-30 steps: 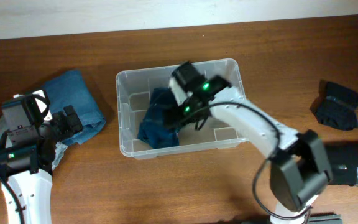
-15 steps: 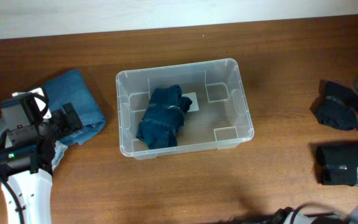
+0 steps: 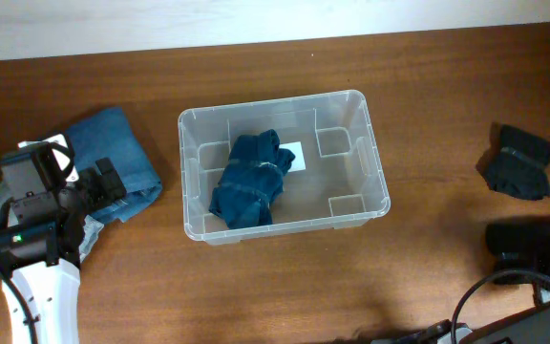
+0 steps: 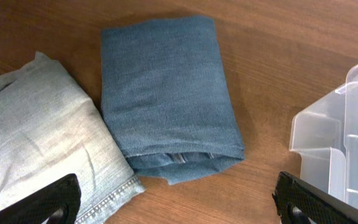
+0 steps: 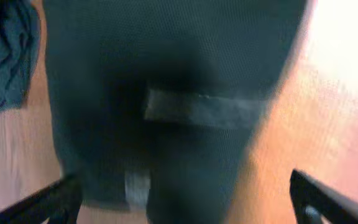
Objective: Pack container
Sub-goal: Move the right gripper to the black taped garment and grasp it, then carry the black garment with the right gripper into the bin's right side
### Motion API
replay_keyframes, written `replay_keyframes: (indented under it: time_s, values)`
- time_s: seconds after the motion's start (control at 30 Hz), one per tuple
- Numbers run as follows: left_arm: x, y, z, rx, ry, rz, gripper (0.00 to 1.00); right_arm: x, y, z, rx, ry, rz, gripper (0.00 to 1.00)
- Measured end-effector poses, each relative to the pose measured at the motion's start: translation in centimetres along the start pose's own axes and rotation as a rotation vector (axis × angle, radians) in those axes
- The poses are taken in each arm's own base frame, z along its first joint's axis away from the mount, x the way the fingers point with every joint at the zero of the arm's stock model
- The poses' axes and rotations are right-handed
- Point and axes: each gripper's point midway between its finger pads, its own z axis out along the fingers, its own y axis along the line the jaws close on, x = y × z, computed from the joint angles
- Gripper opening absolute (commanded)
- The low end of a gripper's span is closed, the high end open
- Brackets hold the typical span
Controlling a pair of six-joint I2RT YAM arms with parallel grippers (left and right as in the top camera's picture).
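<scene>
I need to lower my right gripper to the near end of the dark folded garment and close on the garment, because that end lies between its fingers.
The clear plastic container (image 3: 378, 158) stands mid-table with a crumpled dark blue garment (image 3: 249, 186) inside, partly over its white label. My left gripper (image 3: 113, 186) is open and empty just left of the container (image 4: 353, 124), in front of folded blue jeans (image 4: 166, 93). In the left wrist view its fingers (image 4: 179, 202) show at the bottom corners. My right gripper (image 5: 185, 199) is open, close above a dark folded garment (image 5: 179, 93) with a grey label; the view is blurred. From overhead it sits at the right edge (image 3: 542, 253).
A folded light grey denim piece (image 4: 36, 137) lies left of the blue jeans (image 3: 113, 143). Another dark garment (image 3: 517, 162) lies at the right, and shows at the upper left of the right wrist view (image 5: 5, 56).
My right arm has left the container, leaving the dark blue garment inside, and swung to the dark folded garment at the right edge. The left arm has not moved.
</scene>
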Motion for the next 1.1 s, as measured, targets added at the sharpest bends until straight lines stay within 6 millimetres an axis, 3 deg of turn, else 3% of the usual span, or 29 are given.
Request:
replay_keyframes:
  time_s: [0.13, 0.23, 0.27, 0.3, 0.33, 0.53, 0.6, 0.73, 0.83, 0.93, 0.97, 1.03, 1.1]
  values:
    - [0.0, 0.0, 0.0, 0.000, -0.001, 0.000, 0.99, 0.6, 0.4, 1.8, -0.066, -0.035, -0.019, 1.00]
    - [0.0, 0.0, 0.0, 0.000, 0.000, 0.000, 0.99, 1.0, 0.5, 2.3, -0.095, -0.042, -0.004, 0.65]
    - [0.0, 0.0, 0.0, 0.000, 0.000, 0.000, 0.99, 1.3, 0.6, 2.5, -0.106, -0.033, -0.010, 0.38]
    - [0.0, 0.0, 0.0, 0.000, 0.000, 0.000, 0.99, 1.6, 0.6, 2.7, -0.110, -0.022, 0.000, 0.18]
    - [0.0, 0.0, 0.0, 0.000, 0.001, 0.000, 1.00, 1.7, 0.6, 2.7, -0.112, -0.017, 0.001, 0.04]
    - [0.0, 0.0, 0.0, 0.000, 0.000, 0.000, 0.99, 2.8, 2.7, 2.3, -0.241, 0.047, 0.006, 0.03]
    - [0.0, 0.0, 0.0, 0.000, 0.000, 0.000, 0.99, 3.9, 4.6, 0.9, -0.303, 0.139, -0.001, 0.04]
    - [0.0, 0.0, 0.0, 0.000, 0.000, 0.000, 0.99, 3.5, 11.0, -4.2, -0.389, 0.181, -0.205, 0.04]
    - [0.0, 0.0, 0.0, 0.000, 0.000, 0.000, 1.00, 3.8, 17.9, -10.1, -0.487, 0.127, -0.470, 0.04]
    - [0.0, 0.0, 0.0, 0.000, 0.000, 0.000, 0.99, 7.0, 24.3, -15.8, -0.601, 0.076, -0.745, 0.04]
    - [0.0, 0.0, 0.0, 0.000, 0.000, 0.000, 0.99, 9.4, 26.5, -17.8, -0.652, 0.075, -0.858, 0.04]
    - [0.0, 0.0, 0.0, 0.000, 0.001, 0.000, 0.99, 13.2, 28.7, -19.7, -0.713, 0.087, -1.002, 0.04]
    - [0.0, 0.0, 0.0, 0.000, 0.001, 0.000, 0.99, 18.6, 30.1, -20.6, -0.771, 0.141, -1.163, 0.04]
